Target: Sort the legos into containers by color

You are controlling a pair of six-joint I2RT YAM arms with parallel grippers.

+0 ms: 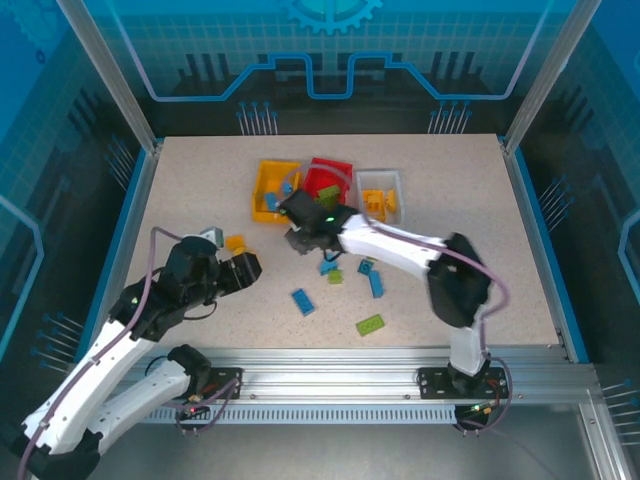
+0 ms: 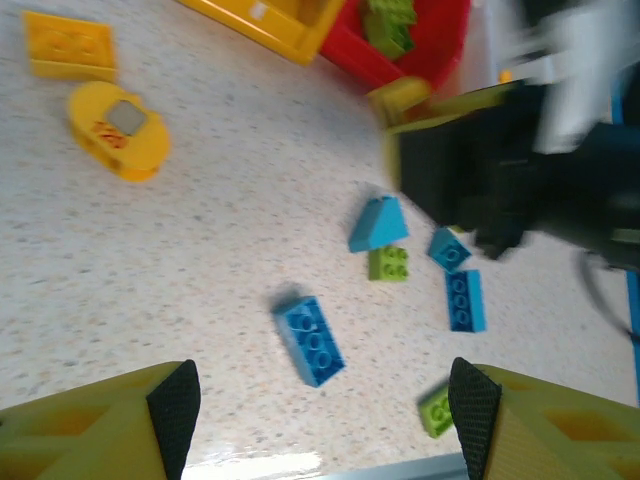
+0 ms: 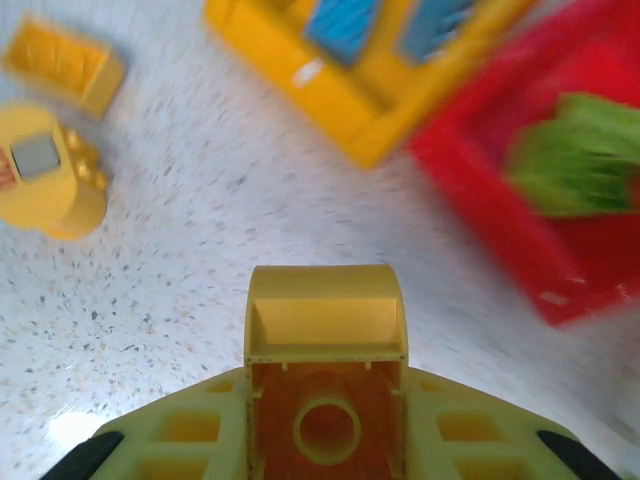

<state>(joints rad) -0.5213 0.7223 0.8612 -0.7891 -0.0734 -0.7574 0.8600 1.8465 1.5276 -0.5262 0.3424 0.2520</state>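
The white bin (image 1: pixel 392 180) holds the yellow-orange legos. My right gripper should next carry the yellow arched lego past the red bin, over the white bin, and release it.
My right gripper (image 3: pixel 325 405) is shut on a yellow arched lego (image 3: pixel 325 335); in the top view it (image 1: pixel 298 233) hovers just in front of the bins. The yellow-orange bin (image 1: pixel 268 205) holds blue legos (image 3: pixel 345 25). Beside it, the red bin (image 1: pixel 322 182) holds green legos (image 3: pixel 585 165), and the white bin (image 1: pixel 392 180) holds yellow-orange ones. My left gripper (image 2: pixel 322 410) is open with nothing between its fingers, high over the table at the left (image 1: pixel 248 268). A blue brick (image 2: pixel 312 340) lies just ahead of it.
Loose on the table are a blue wedge (image 2: pixel 378 225), a small green brick (image 2: pixel 388 263), two more blue bricks (image 2: pixel 465 300), a green brick (image 1: pixel 370 324), a yellow plate (image 2: pixel 70 45) and a rounded yellow piece (image 2: pixel 118 130). The right arm (image 1: pixel 400 245) spans the middle.
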